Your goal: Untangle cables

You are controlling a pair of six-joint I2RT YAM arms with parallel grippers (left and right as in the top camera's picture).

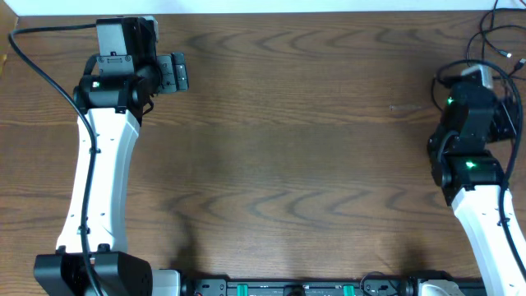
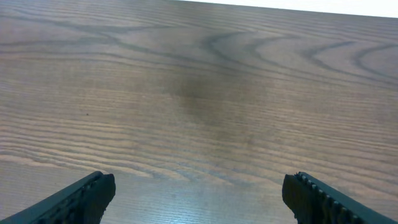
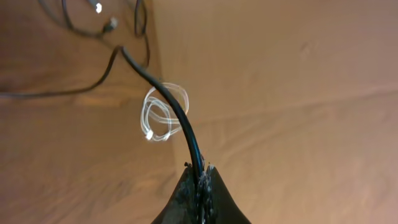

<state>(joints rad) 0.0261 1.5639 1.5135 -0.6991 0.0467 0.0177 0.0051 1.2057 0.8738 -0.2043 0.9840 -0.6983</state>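
The black cable in my right gripper still runs toward other cables, so the gripper needs to move back and to the right in the overhead view before I let go of the cable.
My right gripper (image 3: 200, 169) is shut on a black cable (image 3: 168, 102), which runs from the fingertips up and left over the table. A thin white cable (image 3: 163, 115) lies in a small coil under that black strand. More black cables (image 3: 93, 28) with small plug ends loop at the top left of the right wrist view. From overhead the cables (image 1: 496, 37) spread over the far right corner, just beyond the right arm (image 1: 470, 111). My left gripper (image 2: 199, 193) is open over bare wood at the far left (image 1: 175, 72), with nothing between its fingers.
The wooden table (image 1: 288, 148) spans the whole view. Its far edge meets a white strip (image 1: 329, 5) at the top. A thick black wire (image 1: 41, 66) fixed to the left arm curves at the far left. The arm bases stand along the front edge (image 1: 288, 288).
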